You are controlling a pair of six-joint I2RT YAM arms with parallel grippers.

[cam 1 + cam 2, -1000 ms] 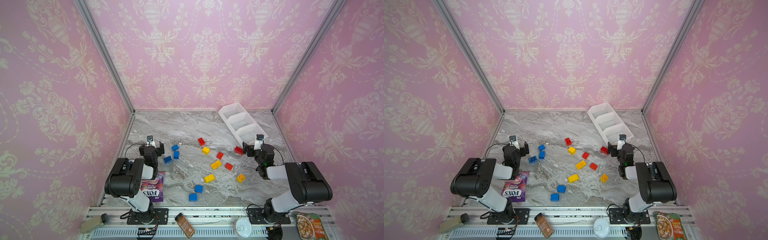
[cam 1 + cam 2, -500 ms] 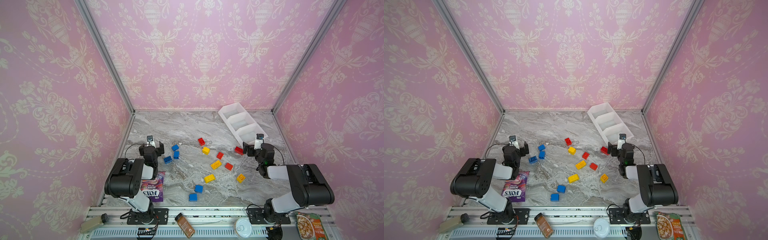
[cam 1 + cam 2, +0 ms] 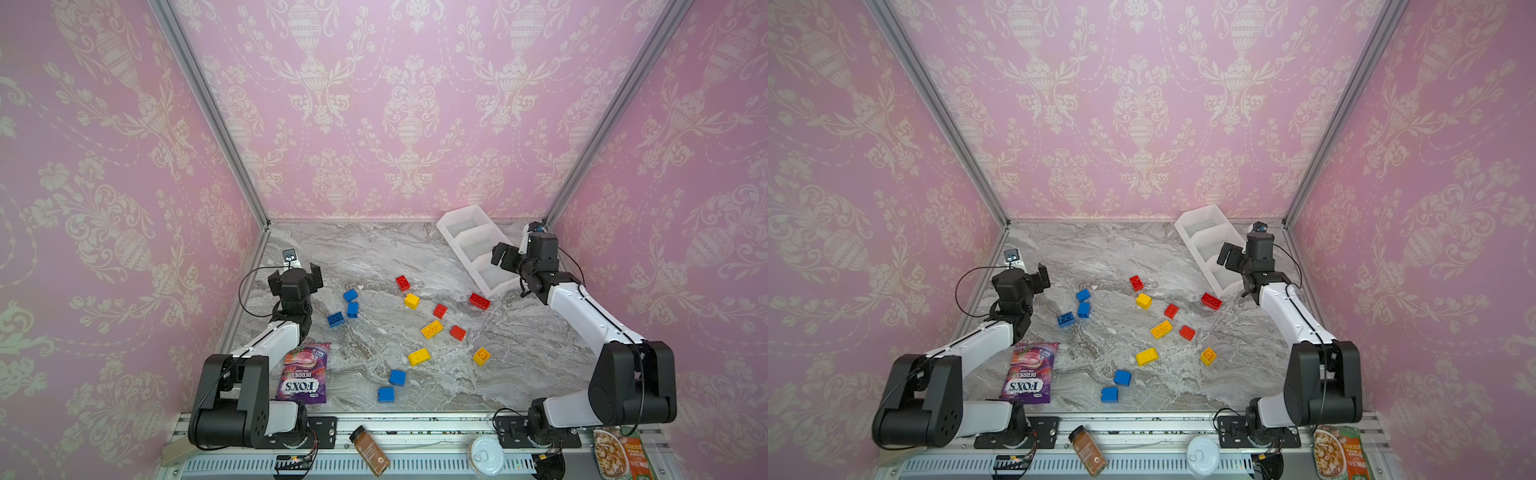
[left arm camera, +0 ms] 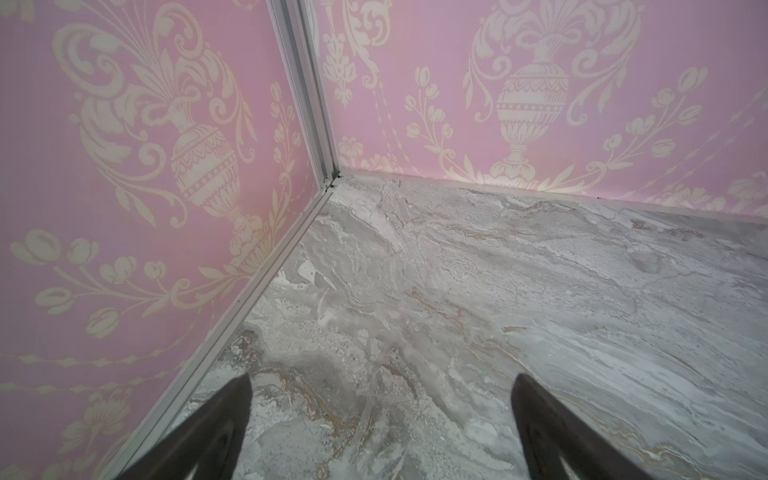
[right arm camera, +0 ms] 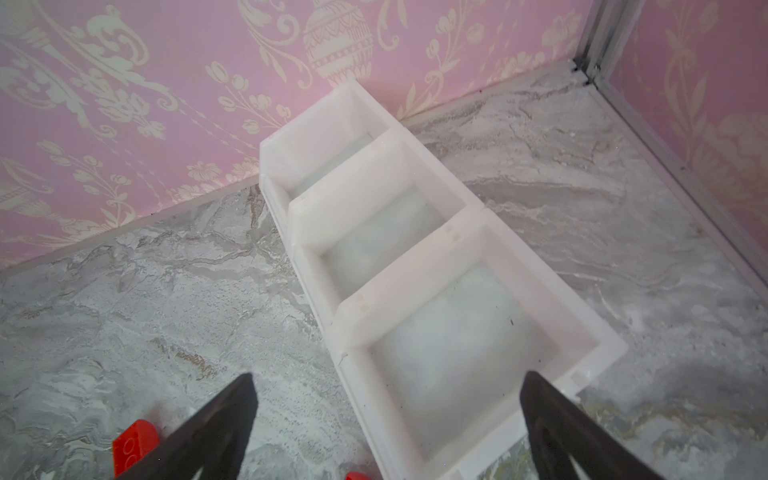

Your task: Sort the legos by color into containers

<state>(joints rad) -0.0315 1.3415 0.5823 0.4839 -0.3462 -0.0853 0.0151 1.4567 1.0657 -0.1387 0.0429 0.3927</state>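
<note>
My right gripper tilts downward next and will come down onto the narrow divider between the nearest and middle bins, as its rim fits between the open fingers.
Several legos lie loose on the marble floor in both top views: blue ones point(image 3: 350, 295) point(image 3: 397, 377) on the left and at the front, yellow ones point(image 3: 432, 329) and red ones point(image 3: 439, 310) in the middle. The containers point(image 3: 469, 245) point(image 3: 1204, 237), three joined white bins, stand at the back right, and all three look empty in the right wrist view point(image 5: 419, 208). My right gripper point(image 3: 505, 257) point(image 5: 386, 415) hangs open above the nearest bin, with a red brick point(image 5: 135, 442) point(image 3: 479, 301) just beside it. My left gripper point(image 3: 297, 276) point(image 4: 382, 415) is open over bare floor near the left wall, left of three blue bricks.
A purple FOX'S candy bag point(image 3: 303, 372) lies by the left arm's base. On the front rail lie a spice jar point(image 3: 370, 451), a round white tub point(image 3: 484, 455) and a food packet point(image 3: 615, 453). Pink walls close in the left, back and right sides.
The right gripper has lifted from beside the red brick and moved back over the nearest bin. The left gripper has risen clearly. Both stay open and no brick has moved.
</note>
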